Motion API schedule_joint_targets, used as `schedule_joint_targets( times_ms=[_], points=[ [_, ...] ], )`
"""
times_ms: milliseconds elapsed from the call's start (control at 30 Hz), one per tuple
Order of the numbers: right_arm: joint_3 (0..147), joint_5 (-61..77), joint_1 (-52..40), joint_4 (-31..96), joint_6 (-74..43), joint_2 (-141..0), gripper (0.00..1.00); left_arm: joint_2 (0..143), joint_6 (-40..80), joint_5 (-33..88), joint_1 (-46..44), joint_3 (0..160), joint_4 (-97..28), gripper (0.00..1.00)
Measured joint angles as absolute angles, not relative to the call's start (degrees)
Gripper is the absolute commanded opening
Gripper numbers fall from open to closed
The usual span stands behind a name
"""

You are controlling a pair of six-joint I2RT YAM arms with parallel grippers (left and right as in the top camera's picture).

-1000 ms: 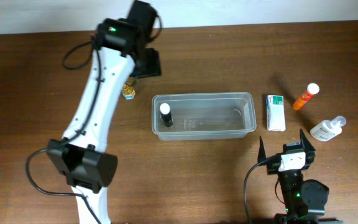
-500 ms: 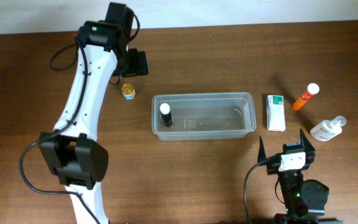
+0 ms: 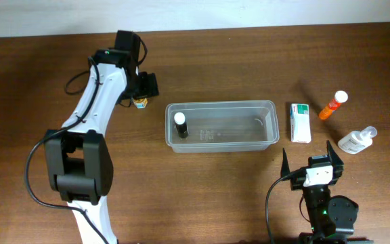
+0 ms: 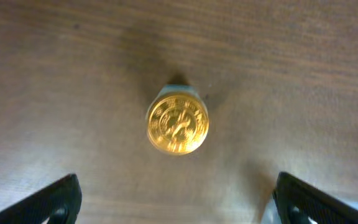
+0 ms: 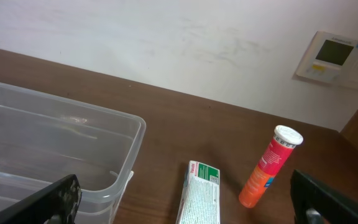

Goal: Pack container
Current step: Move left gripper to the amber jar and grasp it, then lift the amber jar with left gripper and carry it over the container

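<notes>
The cap of the gold-capped jar (image 3: 140, 103) (image 4: 178, 123) is already midway between my open fingers, so my left gripper will go down next with its fingers spread around the jar and close on the jar's sides.
The container (image 3: 222, 127), a clear shallow tub, lies mid-table with a small dark bottle with a white cap (image 3: 180, 124) standing at its left end. Left of it stands a small gold-capped jar (image 3: 140, 103). My left gripper (image 3: 143, 91) hovers over that jar, open. In the left wrist view the gold cap (image 4: 178, 126) sits ahead of the left gripper (image 4: 179, 211), centred between the spread fingertips (image 4: 55, 202), untouched. My right gripper (image 3: 308, 157) rests open near the front edge. The right wrist view shows the right gripper (image 5: 188, 208) with the container's right end (image 5: 61, 155) beside it.
Right of the tub lie a white-and-green box (image 3: 300, 122), an orange tube with a white cap (image 3: 333, 105) and a white bottle (image 3: 356, 140) with a translucent cap. In the right wrist view the box (image 5: 201, 193) and the orange tube (image 5: 269, 165) lie ahead, with a wall beyond.
The left arm has swung left and come down over the gold-capped jar, its jaws widening. The right arm and the other objects have not moved.
</notes>
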State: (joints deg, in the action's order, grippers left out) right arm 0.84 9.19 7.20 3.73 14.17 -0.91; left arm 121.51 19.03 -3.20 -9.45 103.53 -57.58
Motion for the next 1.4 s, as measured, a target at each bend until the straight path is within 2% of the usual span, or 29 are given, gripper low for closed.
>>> schedule_joint_targets(
  times_ms=[400,733,767,833,1000,1167,1300,1400],
  points=[
    [0.84,9.21,7.20,3.70,14.15,-0.91,0.98,122.50,19.07,-3.18,-9.45,101.67,-51.86,0.99],
    [0.84,9.19,7.20,3.73,14.17,-0.91,0.98,129.27,19.11,-3.18,-9.13,101.65,-48.66,0.98],
    [0.84,9.19,7.20,3.70,14.17,-0.91,0.98,129.80,19.16,-3.18,-8.95,101.65,-48.56,0.92],
    [0.84,9.19,7.20,3.70,14.20,-0.91,0.98,130.47,19.68,-3.16,-8.51,101.54,-48.53,0.73],
    [0.84,9.19,7.20,3.73,14.15,-0.91,0.98,130.78,19.70,-3.14,-7.51,101.41,-48.23,0.53],
    [0.84,9.19,7.20,3.73,14.15,-0.91,0.98,130.78,19.49,-3.18,-7.40,101.41,-48.16,0.51],
    [0.84,9.19,7.20,3.73,14.17,-0.91,0.98,130.78,19.62,-3.16,-7.42,101.45,-48.73,0.40],
    [0.84,9.19,7.20,3.70,14.17,-0.91,0.98,130.78,19.16,-3.18,-7.42,102.21,-51.31,0.38]
  ],
)
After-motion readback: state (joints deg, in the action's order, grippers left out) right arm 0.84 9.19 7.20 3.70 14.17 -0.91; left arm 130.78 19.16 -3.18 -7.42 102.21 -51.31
